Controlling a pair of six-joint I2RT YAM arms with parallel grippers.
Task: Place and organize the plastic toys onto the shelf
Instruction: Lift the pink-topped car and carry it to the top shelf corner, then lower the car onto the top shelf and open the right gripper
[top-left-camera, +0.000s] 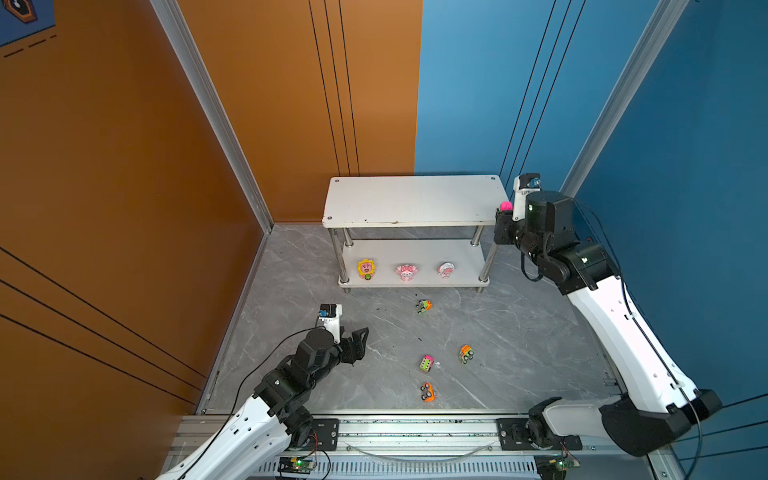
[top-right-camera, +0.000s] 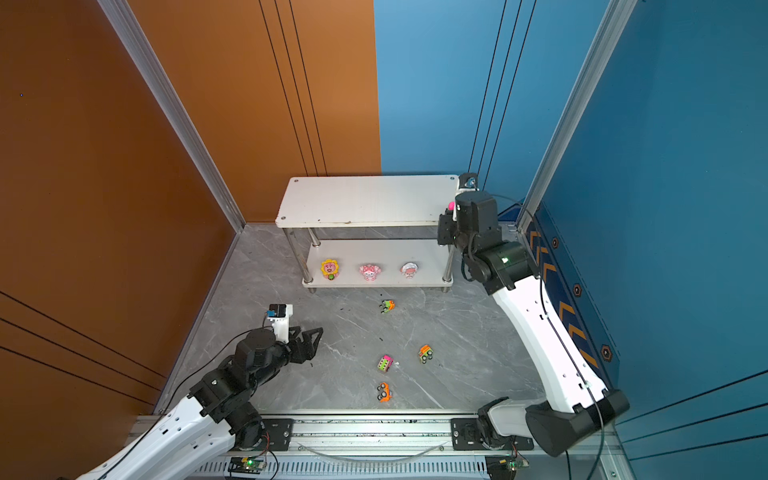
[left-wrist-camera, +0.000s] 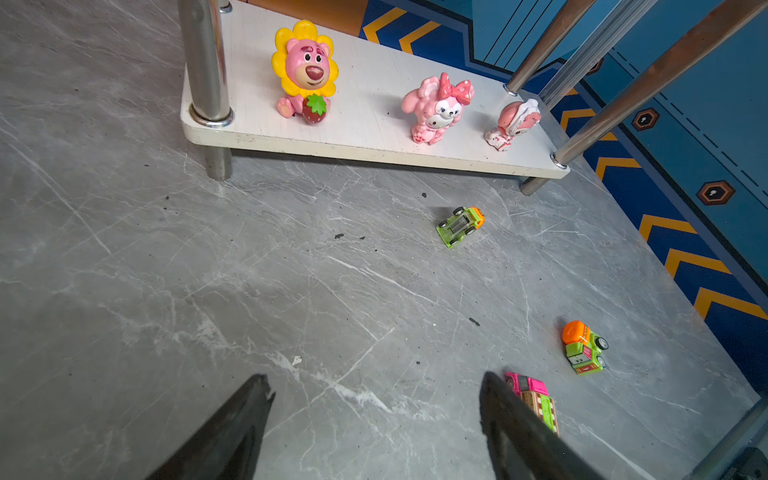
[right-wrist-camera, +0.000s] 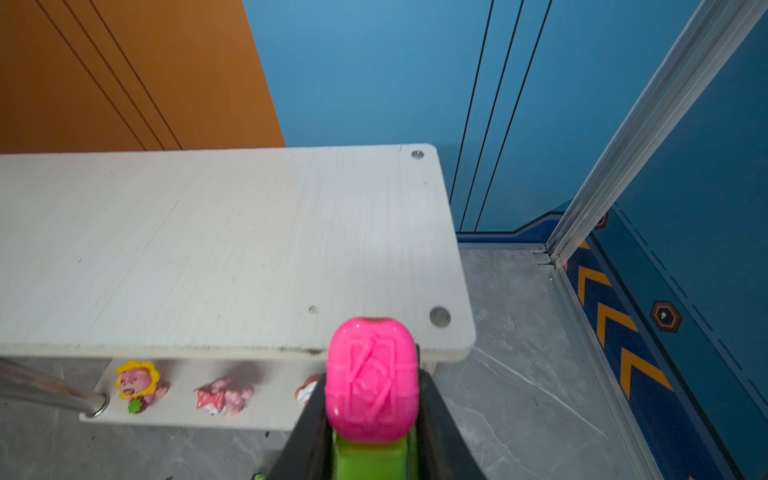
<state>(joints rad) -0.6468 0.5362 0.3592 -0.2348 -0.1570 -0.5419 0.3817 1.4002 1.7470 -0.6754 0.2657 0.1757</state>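
Observation:
My right gripper will next carry the toy car outward over the top board's bare near corner (top-left-camera: 485, 205) (right-wrist-camera: 392, 284), then lower and release it, because that corner is just outward of the gripper.
The shelf (top-left-camera: 415, 199) (top-right-camera: 365, 199) stands against the back wall, and three figurines (top-left-camera: 407, 272) stand in a row on its lower board (left-wrist-camera: 374, 137). My right gripper (top-left-camera: 504, 214) (right-wrist-camera: 371, 399) is shut on a pink and green toy car (right-wrist-camera: 371, 365), held at the near right corner of the top board (right-wrist-camera: 208, 249). Several toy cars lie on the floor: a green one (top-left-camera: 424, 306), an orange-green one (top-left-camera: 466, 353), a pink one (top-left-camera: 427, 363) (left-wrist-camera: 536, 399) and an orange one (top-left-camera: 428, 392). My left gripper (top-left-camera: 359, 336) (left-wrist-camera: 374, 378) hangs open and empty over the floor, left of the cars.
Orange and blue walls with aluminium posts close in the grey marble floor (top-left-camera: 374, 332). The shelf's chrome posts (left-wrist-camera: 205, 62) stand at its corners. A rail with both arm bases (top-left-camera: 415, 432) runs along the front edge.

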